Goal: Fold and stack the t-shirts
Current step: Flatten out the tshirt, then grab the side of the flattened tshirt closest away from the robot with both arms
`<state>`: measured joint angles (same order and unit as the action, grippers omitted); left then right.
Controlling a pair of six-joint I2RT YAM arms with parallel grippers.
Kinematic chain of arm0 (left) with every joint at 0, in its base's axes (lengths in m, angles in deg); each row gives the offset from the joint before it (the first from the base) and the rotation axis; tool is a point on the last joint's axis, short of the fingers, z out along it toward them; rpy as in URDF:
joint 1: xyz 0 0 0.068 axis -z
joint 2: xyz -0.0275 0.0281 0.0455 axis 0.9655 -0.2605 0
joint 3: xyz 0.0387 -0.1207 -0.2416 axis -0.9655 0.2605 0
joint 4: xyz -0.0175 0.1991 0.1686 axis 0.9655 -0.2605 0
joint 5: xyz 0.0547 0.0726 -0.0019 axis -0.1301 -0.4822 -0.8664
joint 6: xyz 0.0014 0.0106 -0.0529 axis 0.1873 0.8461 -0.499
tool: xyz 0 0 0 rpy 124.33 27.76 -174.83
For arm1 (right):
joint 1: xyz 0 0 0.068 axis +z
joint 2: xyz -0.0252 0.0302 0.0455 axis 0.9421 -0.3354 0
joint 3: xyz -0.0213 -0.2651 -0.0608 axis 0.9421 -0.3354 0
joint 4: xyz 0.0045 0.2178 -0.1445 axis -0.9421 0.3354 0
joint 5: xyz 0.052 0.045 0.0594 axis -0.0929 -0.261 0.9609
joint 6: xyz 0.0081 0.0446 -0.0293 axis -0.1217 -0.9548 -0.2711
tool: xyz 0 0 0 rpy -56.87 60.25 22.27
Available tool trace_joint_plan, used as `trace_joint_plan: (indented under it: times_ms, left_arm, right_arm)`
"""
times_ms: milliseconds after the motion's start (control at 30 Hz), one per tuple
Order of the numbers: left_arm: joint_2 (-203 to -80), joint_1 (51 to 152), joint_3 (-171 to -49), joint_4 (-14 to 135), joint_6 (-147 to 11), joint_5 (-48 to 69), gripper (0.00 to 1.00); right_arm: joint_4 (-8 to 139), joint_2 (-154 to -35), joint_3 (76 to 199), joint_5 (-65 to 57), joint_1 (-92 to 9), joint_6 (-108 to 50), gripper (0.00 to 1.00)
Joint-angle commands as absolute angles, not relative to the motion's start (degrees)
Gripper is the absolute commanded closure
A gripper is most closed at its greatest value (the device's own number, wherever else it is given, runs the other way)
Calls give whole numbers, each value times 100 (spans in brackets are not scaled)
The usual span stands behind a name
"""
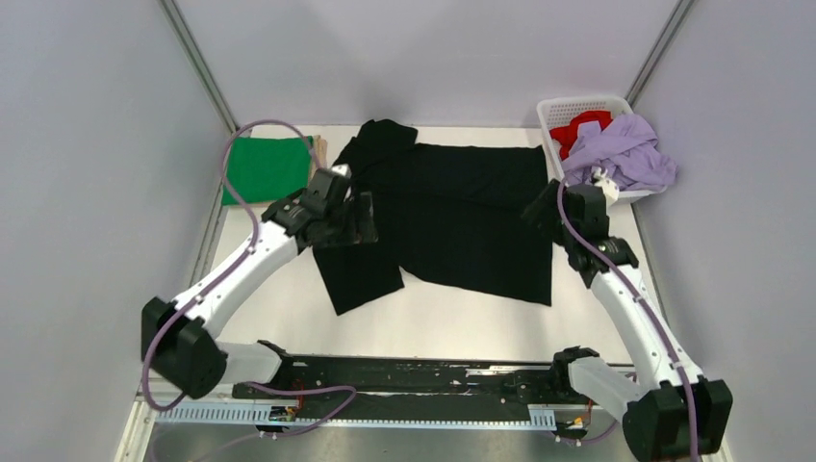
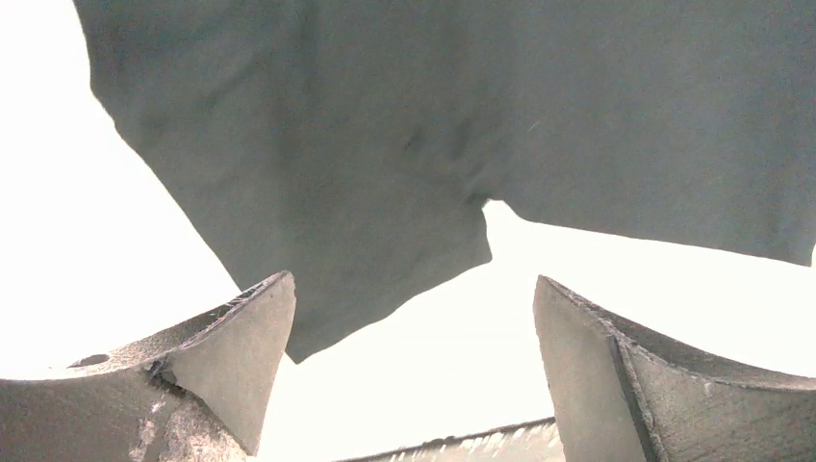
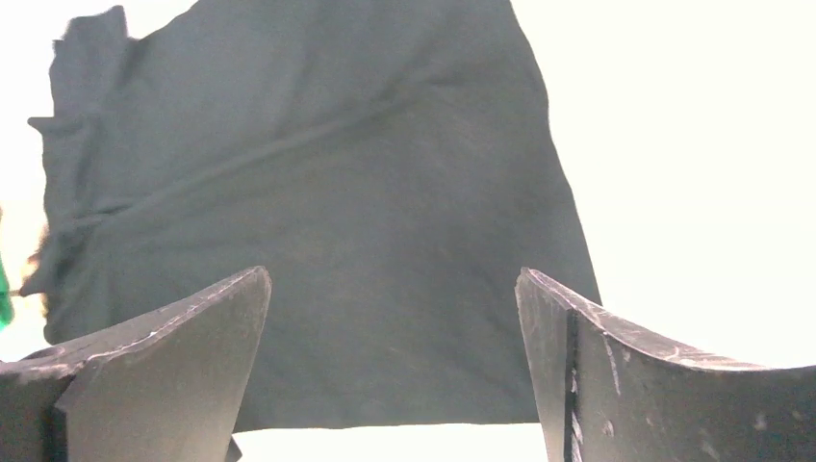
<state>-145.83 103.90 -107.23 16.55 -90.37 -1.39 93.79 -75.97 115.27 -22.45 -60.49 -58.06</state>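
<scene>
The left gripper needs to move back and down next onto the sleeve's pointed near corner (image 1: 340,311) (image 2: 298,356) and close there, because that corner sticks out alone across the table.
A large black t-shirt (image 1: 462,212) lies spread flat on the white table, with one sleeve (image 1: 356,274) pointing toward the near left. My left gripper (image 1: 351,221) hovers over that sleeve area, open and empty. In the left wrist view the sleeve (image 2: 366,173) lies beyond the open left gripper (image 2: 414,356). My right gripper (image 1: 541,207) is at the shirt's right hem, open and empty. In the right wrist view the black shirt (image 3: 318,221) spreads ahead of the open right gripper (image 3: 395,356). A folded green t-shirt (image 1: 265,168) lies on a tan one (image 1: 318,152) at the back left.
A white lattice basket (image 1: 575,106) stands at the back right, holding a red t-shirt (image 1: 582,130) and a lilac t-shirt (image 1: 625,154) that spills over its rim. Grey walls close in both sides. A black rail (image 1: 423,371) runs along the near edge.
</scene>
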Motion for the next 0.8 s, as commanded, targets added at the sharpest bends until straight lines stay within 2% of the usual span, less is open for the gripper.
trace_joint_plan:
  times_ms: [0, 100, 267, 300, 533, 767]
  left_arm:
    - [-13797, 10478, -9526, 769, -9594, -644, 0]
    - [-13185, 10542, -8764, 580, -9736, -646, 2]
    - [-12969, 10542, -8075, 963, -9891, -135, 16]
    - [-13029, 10541, -7937, 1114, -9922, -68, 20]
    - [-13681, 10546, -7617, 1803, -9931, -57, 30]
    - [-14393, 10541, -7517, 2593, -9726, -145, 46]
  right_arm:
    - [9562, -6956, 10451, -2659, -6148, -6236, 0]
    - [9627, -6344, 9995, -2885, -6176, -6485, 0]
    - [9627, -5780, 9602, -3401, -6215, -6744, 0]
    - [9629, -5762, 9585, -3404, -6234, -6746, 0]
    - [9645, -6070, 9577, -3279, -6264, -6747, 0]
    - [9658, -6270, 9613, -3189, -6276, -6654, 0]
